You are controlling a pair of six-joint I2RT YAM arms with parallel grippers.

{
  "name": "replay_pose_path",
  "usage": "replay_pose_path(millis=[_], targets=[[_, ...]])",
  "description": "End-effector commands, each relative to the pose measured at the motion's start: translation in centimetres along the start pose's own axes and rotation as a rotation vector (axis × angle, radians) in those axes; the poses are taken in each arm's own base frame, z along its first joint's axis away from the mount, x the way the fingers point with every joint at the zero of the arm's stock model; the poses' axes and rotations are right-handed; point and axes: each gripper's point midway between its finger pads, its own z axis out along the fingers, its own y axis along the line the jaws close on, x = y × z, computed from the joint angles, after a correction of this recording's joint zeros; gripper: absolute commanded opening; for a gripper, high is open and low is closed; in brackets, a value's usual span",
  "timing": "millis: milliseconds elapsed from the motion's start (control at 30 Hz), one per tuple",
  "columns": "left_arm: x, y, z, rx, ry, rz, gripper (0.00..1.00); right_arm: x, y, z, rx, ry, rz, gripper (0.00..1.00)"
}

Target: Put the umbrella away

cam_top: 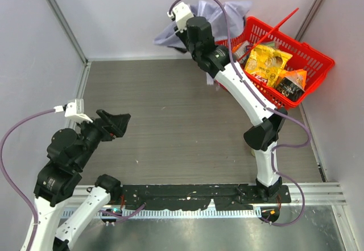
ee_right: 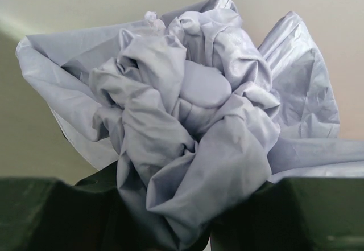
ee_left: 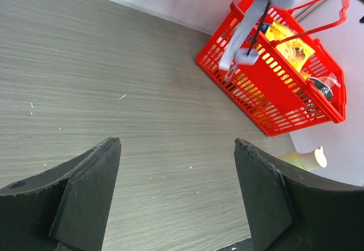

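Next, my right gripper draws the umbrella (cam_top: 230, 9) back and down. It then releases it on the bare middle of the tabletop, which lies below and back from the gripper.
The umbrella (cam_top: 230, 9) is a crumpled bundle of pale lavender fabric held up at the back of the table, just left of the red basket (cam_top: 325, 63). My right gripper (cam_top: 196, 32) is shut on it. In the right wrist view the bunched fabric (ee_right: 193, 108) fills the space between the dark fingers (ee_right: 318, 217). From the left wrist view, a pale strap, thin black shaft and small pale handle (ee_left: 245, 56) hang in front of the basket (ee_left: 273, 91). My left gripper (cam_top: 118, 124) hovers over the table's left side, open and empty (ee_left: 177, 145).
The basket holds yellow snack bags (cam_top: 267, 60) and a dark packet (cam_top: 291, 86); its handle sticks up. Grey walls close in the left, back and right. A small pale object (ee_left: 307, 159) lies on the table near the basket's corner.
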Motion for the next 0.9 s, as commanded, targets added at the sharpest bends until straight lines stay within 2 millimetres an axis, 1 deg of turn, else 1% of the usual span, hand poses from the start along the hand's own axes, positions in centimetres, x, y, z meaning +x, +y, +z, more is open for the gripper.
replay_pose_path(millis=[0, 33, 67, 100, 133, 167, 200, 233, 267, 300, 333, 367, 400, 433, 467, 500, 533, 567, 600, 633, 667, 700, 733, 767, 800, 833, 867], targets=[[-0.2, 0.5, 0.0, -0.01, -0.054, -0.052, 0.83, -8.1, -7.8, -2.4, 0.388, -0.246, -0.17, 0.01], [0.0, 0.9, 0.0, -0.025, -0.056, -0.057, 0.83, -6.1, -6.9, -1.4, 0.414, -0.178, -0.307, 0.01], [0.1, 1.2, -0.1, -0.037, -0.06, -0.059, 0.83, -5.5, -5.4, -0.9, 0.457, -0.182, -0.34, 0.01], [0.1, 1.6, -0.2, -0.054, -0.071, -0.066, 0.83, -4.5, -4.3, -0.4, 0.463, -0.155, -0.437, 0.01], [0.1, 2.1, -0.3, -0.071, -0.08, -0.072, 0.83, -2.7, -1.6, 0.5, 0.458, -0.148, -0.484, 0.01], [0.1, 2.4, -0.5, -0.086, -0.091, -0.078, 0.83, -2.3, 0.3, 0.5, 0.447, -0.156, -0.548, 0.01], [0.3, 2.9, -0.7, -0.1, -0.098, -0.085, 0.83, 0.0, 2.2, 1.2, 0.435, -0.149, -0.578, 0.01], [0.3, 3.3, -0.8, -0.114, -0.107, -0.09, 0.83, 0.8, 4.1, 1.4, 0.418, -0.155, -0.615, 0.01], [0.3, 3.5, -1.0, -0.12, -0.12, -0.094, 0.83, 2.7, 5.8, 1.7, 0.403, -0.146, -0.639, 0.01], [0.4, 3.8, -1.2, -0.128, -0.128, -0.101, 0.83, 3.8, 8.1, 1.9, 0.375, -0.143, -0.677, 0.01], [0.4, 4.0, -1.4, -0.132, -0.135, -0.107, 0.83, 5.7, 9.6, 1.8, 0.362, -0.137, -0.695, 0.01], [0.5, 4.2, -1.6, -0.136, -0.142, -0.113, 0.83, 6.6, 11.3, 1.7, 0.342, -0.146, -0.708, 0.01], [0.6, 4.4, -1.7, -0.139, -0.145, -0.119, 0.83, 8.8, 12.9, 1.8, 0.303, -0.123, -0.736, 0.01], [0.8, 4.5, -1.7, -0.143, -0.143, -0.127, 0.83, 10.3, 14.9, 1.6, 0.255, -0.112, -0.751, 0.01], [1.1, 4.7, -1.7, -0.145, -0.143, -0.137, 0.83, 12.4, 16.1, 1.6, 0.213, -0.09, -0.755, 0.01], [1.4, 4.8, -1.7, -0.146, -0.139, -0.146, 0.83, 13.6, 17.5, 1.2, 0.174, -0.074, -0.774, 0.01], [1.7, 4.8, -1.7, -0.142, -0.133, -0.156, 0.83, 15.8, 18.5, 0.9, 0.135, -0.048, -0.77, 0.01], [1.9, 4.9, -1.7, -0.142, -0.129, -0.164, 0.82, 17.0, 19.8, 0.2, 0.073, -0.024, -0.795, 0.01], [2.2, 4.9, -1.6, -0.142, -0.123, -0.173, 0.82, 19.2, 21.3, -0.4, -0.01, -0.003, -0.796, 0.01], [2.4, 5.0, -1.6, -0.141, -0.121, -0.181, 0.81, 20.5, 22.8, -1.4, -0.108, 0.017, -0.82, 0.01], [2.6, 5.1, -1.6, -0.146, -0.118, -0.186, 0.81, 22.6, 23.6, -2.2, -0.171, 0.063, -0.797, 0.01], [2.7, 5.2, -1.6, -0.146, -0.116, -0.19, 0.8, 23.8, 24.4, -3.3, -0.247, 0.096, -0.818, 0.01], [2.9, 5.3, -1.6, -0.148, -0.111, -0.195, 0.79, 24.7, 24.8, -4.3, -0.293, 0.12, -0.775, 0.01], [3.1, 5.3, -1.6, -0.146, -0.106, -0.2, 0.79, 27.7, 25.9, -5.8, -0.441, 0.195, -0.813, 0.01], [3.3, 5.4, -1.5, -0.148, -0.105, -0.209, 0.78, 28.7, 26.7, -6.7, -0.504, 0.235, -0.772, 0.01], [3.6, 5.5, -1.4, -0.151, -0.099, -0.219, 0.78, 30.8, 27.4, -8.4, -0.629, 0.327, -0.797, 0.01], [3.9, 5.5, -1.2, -0.15, -0.092, -0.232, 0.77, 32.4, 27.7, -9.1, -0.659, 0.391, -0.78, 0.01]])
